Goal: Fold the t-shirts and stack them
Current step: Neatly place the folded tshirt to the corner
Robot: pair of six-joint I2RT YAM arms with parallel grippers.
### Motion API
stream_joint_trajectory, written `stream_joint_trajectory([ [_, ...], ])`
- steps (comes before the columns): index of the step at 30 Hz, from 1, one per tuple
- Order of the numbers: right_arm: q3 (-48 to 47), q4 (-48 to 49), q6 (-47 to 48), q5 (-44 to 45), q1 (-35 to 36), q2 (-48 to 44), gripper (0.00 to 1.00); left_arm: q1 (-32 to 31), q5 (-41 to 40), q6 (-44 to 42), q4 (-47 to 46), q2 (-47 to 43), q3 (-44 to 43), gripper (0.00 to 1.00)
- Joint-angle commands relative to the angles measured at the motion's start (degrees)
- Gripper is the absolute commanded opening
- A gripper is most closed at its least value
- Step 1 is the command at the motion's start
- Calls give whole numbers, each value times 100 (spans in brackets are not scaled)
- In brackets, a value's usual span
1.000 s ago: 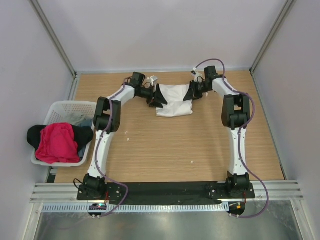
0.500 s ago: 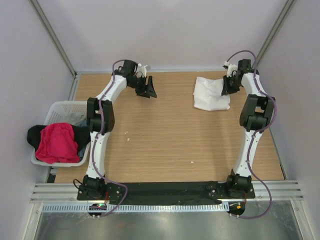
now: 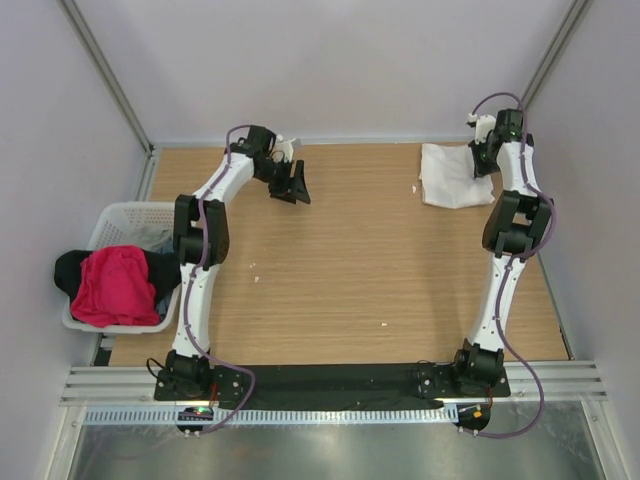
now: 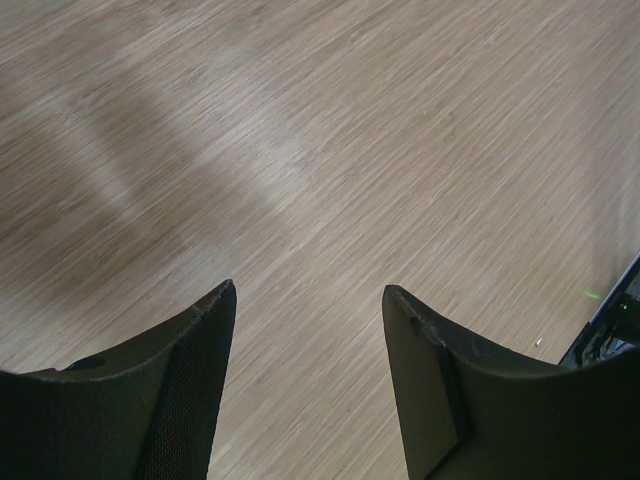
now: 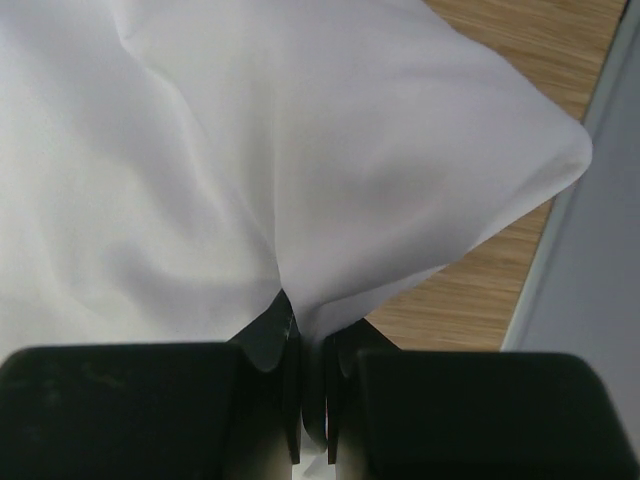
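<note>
The robot's right gripper will slide outward and toward the grey side and pull the folded white t-shirt farther into the table's corner, because bare wood is still between them.
The folded white t-shirt (image 3: 448,178) lies at the far right corner of the table. My right gripper (image 3: 482,157) is at its right edge and is shut on a pinch of the white cloth (image 5: 250,170). My left gripper (image 3: 295,186) is open and empty over bare wood at the far left; its black fingers (image 4: 190,380) stand wide apart. A pink-red t-shirt (image 3: 117,285) lies on top of a black t-shirt (image 3: 68,268) in the basket at the left.
The white lattice basket (image 3: 125,215) sits at the table's left edge. Grey walls and metal posts close in the far side and both sides. A small white scrap (image 3: 384,323) lies on the wood near the front.
My right gripper has dragged the white t-shirt from the far middle to the far right corner. My left gripper drew back to the left.
</note>
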State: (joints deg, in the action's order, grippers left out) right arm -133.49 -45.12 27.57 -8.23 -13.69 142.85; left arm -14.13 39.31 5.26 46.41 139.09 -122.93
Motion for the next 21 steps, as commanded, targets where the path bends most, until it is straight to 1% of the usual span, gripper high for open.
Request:
stream_joint_trajectory([
  [1,-335,284,380,462,-89,85,2,7,-73,-191,61,-479,41,61],
  [8,-406,890,232,797,-133,244,1,-46,-160,-262,105,-514,103,61],
  [9,-414,970,196,1014,-142,252,1,-55,-160,-262,113,-514,103,62],
  [10,-458,1075,170,1042,-142,261,1,-55,-178,-262,105,-514,120,62],
  [21,-546,1322,187,1245,-142,402,1,-143,-275,-332,131,-540,165,62],
])
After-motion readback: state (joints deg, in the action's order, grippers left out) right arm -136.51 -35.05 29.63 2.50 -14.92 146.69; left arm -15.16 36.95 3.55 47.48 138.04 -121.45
